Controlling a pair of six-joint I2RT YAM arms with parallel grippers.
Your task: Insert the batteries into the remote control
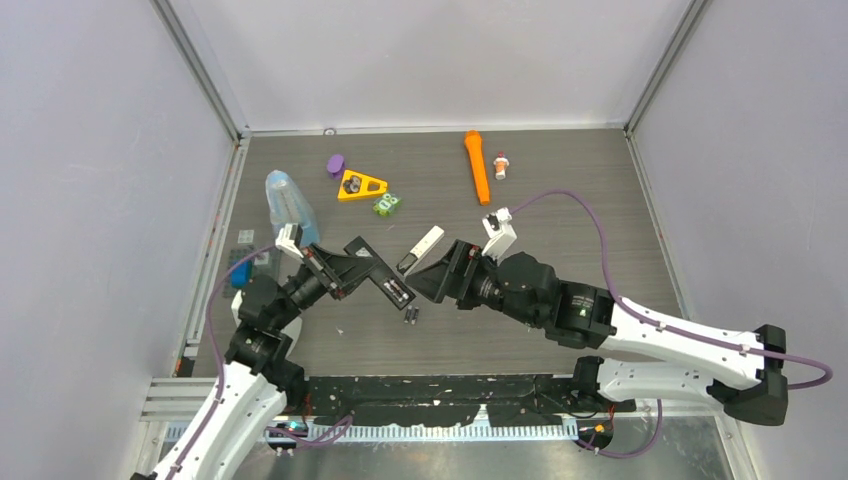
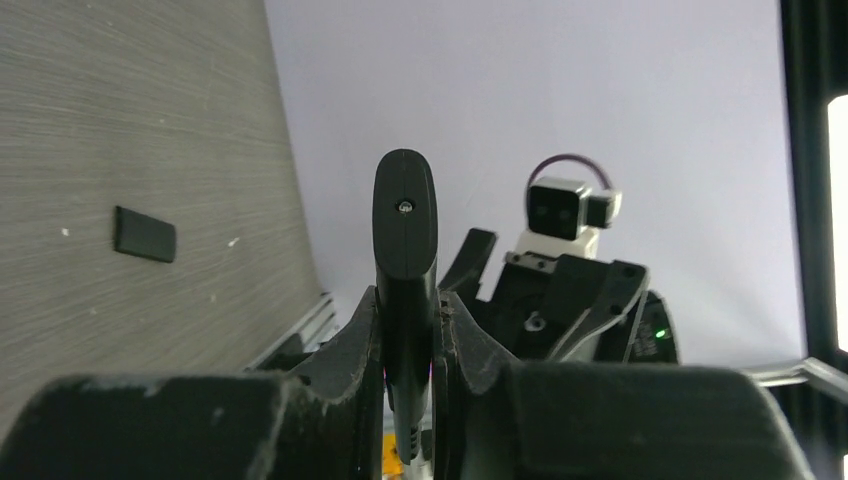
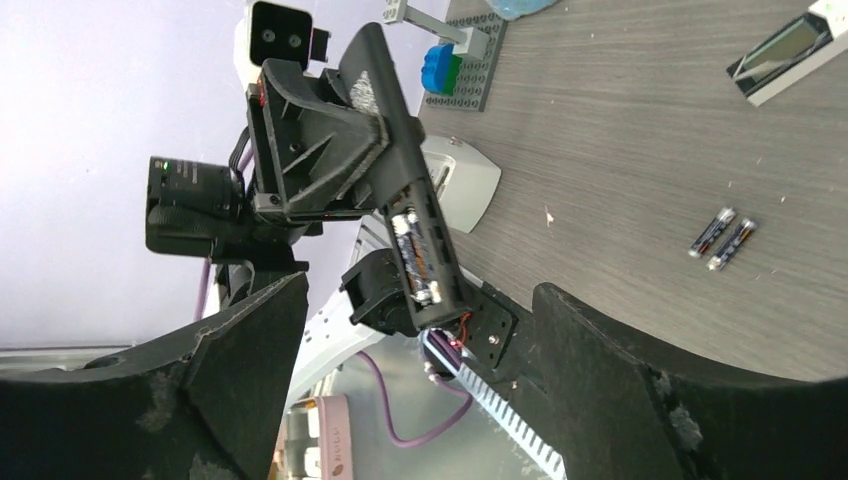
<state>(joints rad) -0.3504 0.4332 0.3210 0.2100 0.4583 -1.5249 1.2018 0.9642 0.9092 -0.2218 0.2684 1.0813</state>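
Note:
My right gripper moves away from the remote control (image 1: 396, 290) next, points down and lowers onto the small flat black plate, since the remote control's compartment is uncovered.
My left gripper (image 1: 372, 268) (image 2: 408, 310) is shut on a black remote control (image 1: 396, 290) (image 2: 405, 215), held off the table with its end sticking out past the fingers. In the right wrist view the remote control (image 3: 400, 170) shows an open compartment with two batteries (image 3: 416, 250) seated in it. Two more batteries (image 1: 411, 316) (image 3: 722, 238) lie side by side on the table just below the grippers. My right gripper (image 1: 420, 282) (image 3: 420, 300) stands open right in front of the remote's end, with nothing between its fingers.
A white bar with a glassy face (image 1: 425, 245) (image 3: 785, 55) lies beyond the grippers. A small flat black plate (image 2: 145, 233) lies on the table. At the back are an orange torch (image 1: 477, 165), a yellow triangle (image 1: 361, 186), a green block (image 1: 386, 205) and a clear bag (image 1: 288, 205).

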